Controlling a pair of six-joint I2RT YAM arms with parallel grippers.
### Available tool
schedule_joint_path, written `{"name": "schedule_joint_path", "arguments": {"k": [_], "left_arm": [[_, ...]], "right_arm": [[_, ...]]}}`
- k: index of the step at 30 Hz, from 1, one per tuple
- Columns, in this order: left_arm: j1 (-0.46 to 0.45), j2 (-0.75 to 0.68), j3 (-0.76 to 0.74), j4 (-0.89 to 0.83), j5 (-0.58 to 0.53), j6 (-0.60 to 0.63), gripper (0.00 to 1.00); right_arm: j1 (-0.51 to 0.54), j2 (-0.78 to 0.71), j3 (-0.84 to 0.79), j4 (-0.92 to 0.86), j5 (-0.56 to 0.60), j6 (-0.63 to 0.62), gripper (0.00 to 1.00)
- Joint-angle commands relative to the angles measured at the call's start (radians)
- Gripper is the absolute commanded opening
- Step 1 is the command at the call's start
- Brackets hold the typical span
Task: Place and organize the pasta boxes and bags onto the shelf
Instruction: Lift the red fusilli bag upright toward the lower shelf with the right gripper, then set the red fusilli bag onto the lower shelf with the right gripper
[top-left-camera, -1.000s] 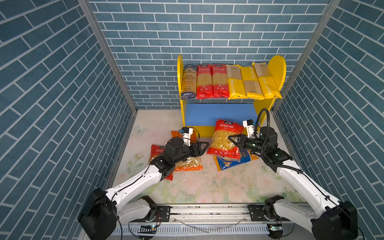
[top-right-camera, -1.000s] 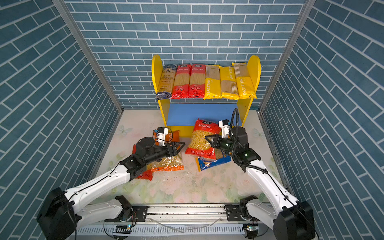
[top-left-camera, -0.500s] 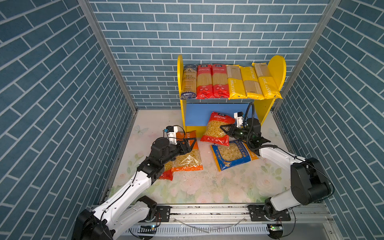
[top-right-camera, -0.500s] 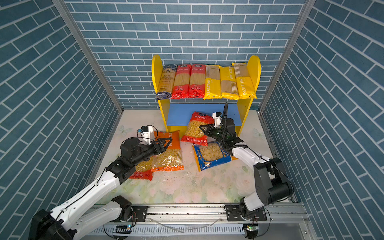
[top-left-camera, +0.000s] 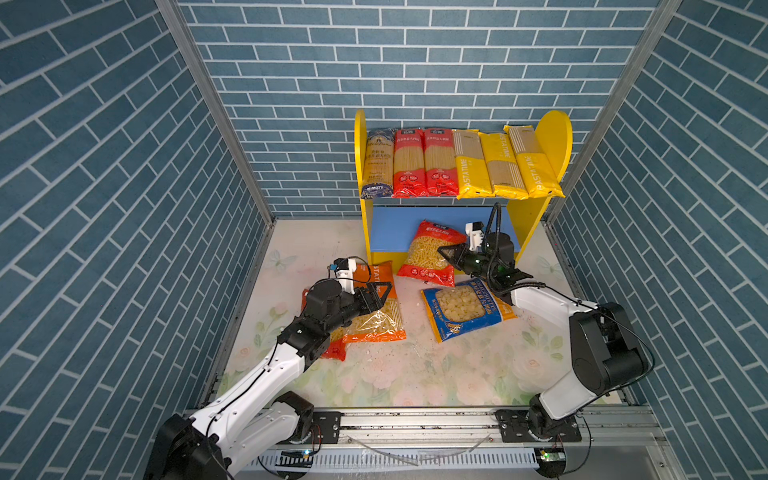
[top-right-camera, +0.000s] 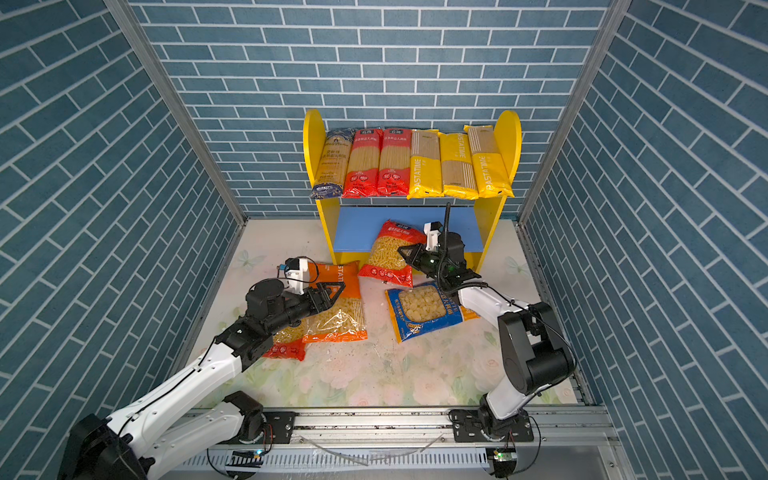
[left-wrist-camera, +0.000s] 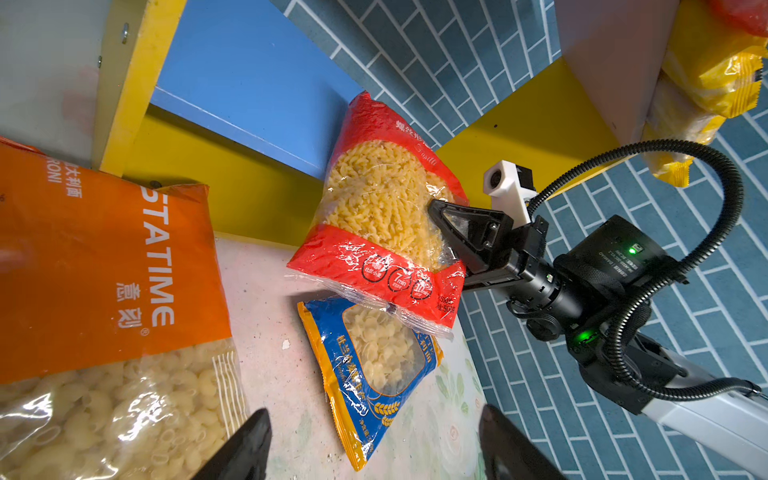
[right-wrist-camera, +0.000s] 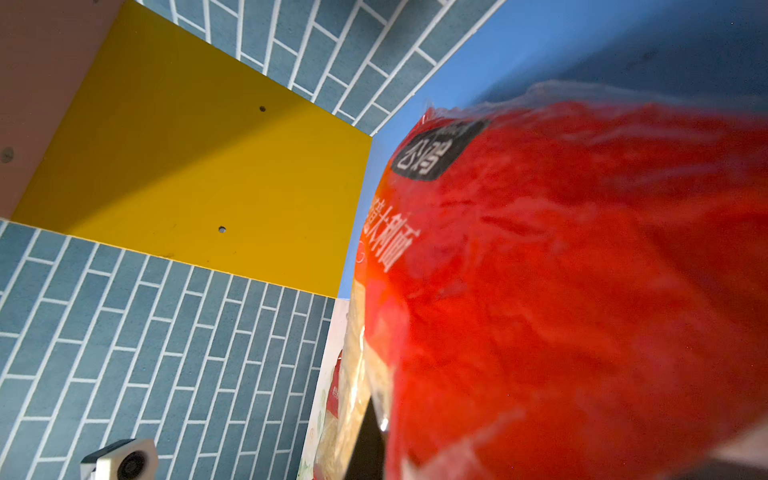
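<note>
I will next carry the red bag with my right gripper outward and across onto the blue lower board's end (top-left-camera: 392, 229) by the orange macaroni bag (top-left-camera: 380, 316) and release it there, because that end is bare.
The shelf (top-left-camera: 552, 137) stands at the back, and several long spaghetti packs (top-left-camera: 457, 162) lie side by side on its upper board. In both top views my right gripper (top-left-camera: 446, 253) is shut on the side of a red fusilli bag (top-left-camera: 428, 257). It holds the bag tilted at the front of the blue lower board (top-left-camera: 388, 232). The bag (right-wrist-camera: 582, 291) fills the right half of the right wrist view. My left gripper (top-left-camera: 384, 291) is open over an orange macaroni bag (top-left-camera: 380, 316). Its fingers hold nothing (left-wrist-camera: 374, 415). A blue-yellow bag (top-left-camera: 461, 309) lies flat on the floor below the right gripper.
A second red bag (top-left-camera: 334, 351) lies partly under the orange bag and my left arm. Blue brick walls (top-left-camera: 124, 208) close in at both sides and behind the shelf. The arm bases sit on a metal rail (top-left-camera: 415, 424) along the front edge of the floral floor (top-left-camera: 415, 374).
My right gripper has carried the red fusilli bag back from above the blue-yellow bag to the front of the shelf's lower board. My left gripper has drawn slightly left and opened a little wider.
</note>
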Motion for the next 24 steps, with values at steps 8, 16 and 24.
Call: {"name": "schedule_joint_path", "arguments": {"k": [8, 16, 24], "left_arm": [[0.005, 0.032, -0.033, 0.132, -0.049, -0.001, 0.86], [0.019, 0.029, -0.07, 0.168, -0.045, -0.03, 0.87], [0.021, 0.039, -0.083, 0.187, -0.031, -0.049, 0.86]], "right_arm": [[-0.002, 0.051, 0.175, 0.06, 0.045, 0.186, 0.0], [0.005, 0.055, 0.196, 0.005, 0.048, 0.188, 0.0], [0.005, 0.117, 0.243, 0.085, 0.057, 0.267, 0.0]]}}
